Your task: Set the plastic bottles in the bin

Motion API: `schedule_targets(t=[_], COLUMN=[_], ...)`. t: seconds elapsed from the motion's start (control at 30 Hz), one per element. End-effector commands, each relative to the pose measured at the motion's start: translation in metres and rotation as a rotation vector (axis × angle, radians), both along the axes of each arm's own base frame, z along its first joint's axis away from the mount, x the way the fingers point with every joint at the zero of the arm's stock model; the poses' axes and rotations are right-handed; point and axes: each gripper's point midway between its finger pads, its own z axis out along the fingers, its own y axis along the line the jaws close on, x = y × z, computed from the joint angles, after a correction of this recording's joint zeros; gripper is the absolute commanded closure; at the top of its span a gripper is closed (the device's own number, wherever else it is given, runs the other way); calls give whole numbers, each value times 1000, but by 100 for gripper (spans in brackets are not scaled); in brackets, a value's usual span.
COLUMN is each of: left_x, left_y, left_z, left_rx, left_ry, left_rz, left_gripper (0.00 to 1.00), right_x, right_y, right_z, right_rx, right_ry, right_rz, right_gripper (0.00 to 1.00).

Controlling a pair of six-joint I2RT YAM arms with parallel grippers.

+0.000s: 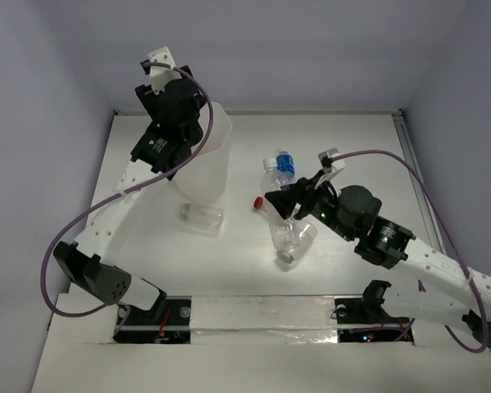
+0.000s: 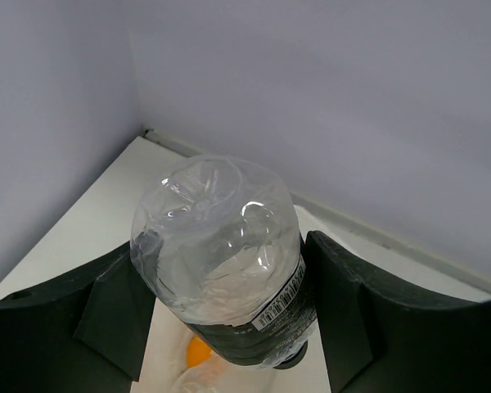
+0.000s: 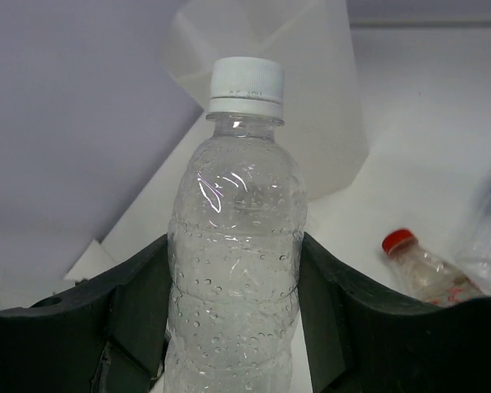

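Note:
I will next raise my right gripper and move it outward, to the left in the top view, over the bin's open top (image 1: 217, 127), because the side of the bin is in front of the bottle.
My left gripper (image 1: 178, 115) hangs over the open top of the translucent white bin (image 1: 213, 168). In the left wrist view it (image 2: 229, 327) is shut on a clear bottle with a dark label (image 2: 217, 237), base toward the camera and neck pointing down. Below it an orange cap (image 2: 198, 350) shows inside the bin. My right gripper (image 1: 282, 199) is raised to the right of the bin. In the right wrist view it (image 3: 233, 315) is shut on an upright clear bottle with a white cap (image 3: 237, 246), which also shows in the top view (image 1: 271, 177). The bin (image 3: 311, 82) stands beyond it.
A red-capped bottle (image 1: 260, 202) (image 3: 421, 266) lies on the table by my right gripper. A blue-capped bottle (image 1: 285, 162) lies behind it. A clear white-capped bottle (image 1: 291, 237) lies nearer the arms. A clear shape (image 1: 200, 218) sits at the bin's foot.

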Motion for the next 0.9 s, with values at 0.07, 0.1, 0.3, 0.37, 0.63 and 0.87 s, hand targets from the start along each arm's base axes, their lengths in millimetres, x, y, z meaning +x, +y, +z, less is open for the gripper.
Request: schedule_targets(t=[0.07, 0.1, 0.3, 0.37, 0.63, 0.87], left_x=[5, 6, -11, -22, -90, -145], left_y=[15, 18, 12, 13, 8, -3], left_z=[-5, -8, 5, 14, -6, -121], left_rx=[-8, -9, -99, -141, -307, -502], left_ry=[-28, -23, -42, -59, -50, 106], left_rz=[29, 32, -67, -103, -308, -395], left_gripper=[39, 34, 10, 10, 17, 27], right_x=[17, 18, 45, 54, 93, 148], right_y=[-6, -6, 11, 13, 51, 90], right_z=[82, 99, 131, 153, 202, 216], right_rx=[90, 105, 90, 117, 183, 219], right_ry=[-152, -176, -260, -296, -399, -459], right_rz=[-92, -98, -148, -170, -177, -247], right_gripper=[55, 55, 55, 56, 56, 56])
